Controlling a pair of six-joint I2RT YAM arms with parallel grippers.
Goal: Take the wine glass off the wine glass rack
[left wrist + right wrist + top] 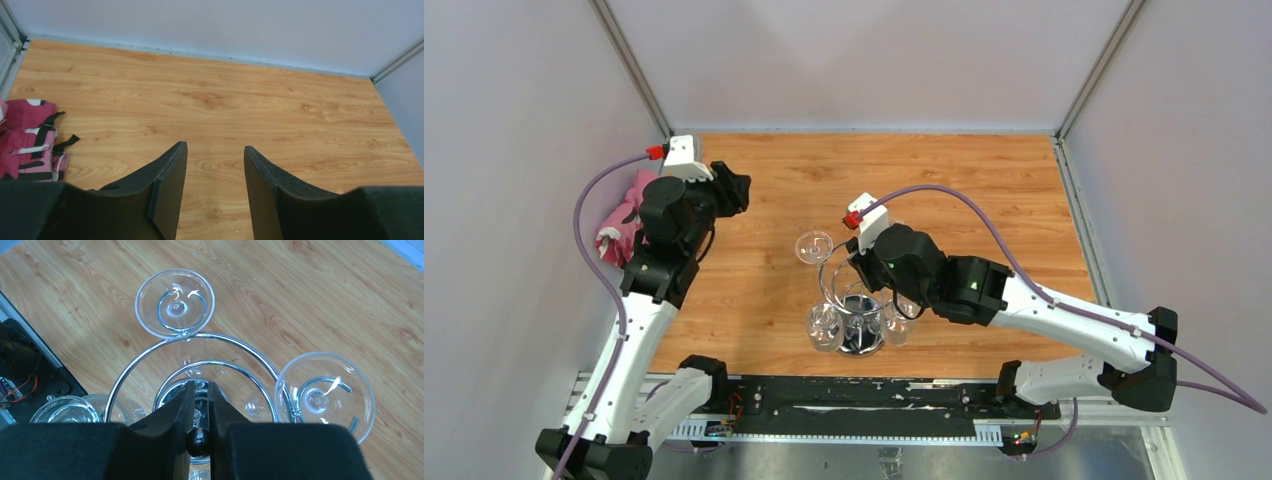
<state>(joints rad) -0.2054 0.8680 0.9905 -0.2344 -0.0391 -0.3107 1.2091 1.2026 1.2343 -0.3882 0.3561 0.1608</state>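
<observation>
I need to move my right gripper outward next, take the rack by its black ball (199, 440) to the open middle of the table, and then let go of it. The rack's base is near the black bar.
The wine glass rack (861, 300) is a chrome wire stand at the near middle of the table. Three clear wine glasses hang upside down from it, one on the far side (813, 246) and two on the near side (825, 326) (898, 322). My right gripper (864, 270) is directly above the rack. In the right wrist view it (200, 385) is shut on the black ball (199, 440) on top of the rack's pole, with the wire rings (150, 352) and glass feet (175, 302) (325, 395) below. My left gripper (734, 188) (214, 150) is open and empty, far left of the rack.
A pink and black cloth (624, 222) lies at the table's left edge and shows in the left wrist view (27, 140). Grey walls close in the back and sides. A black rail with wiring (844, 395) runs along the near edge.
</observation>
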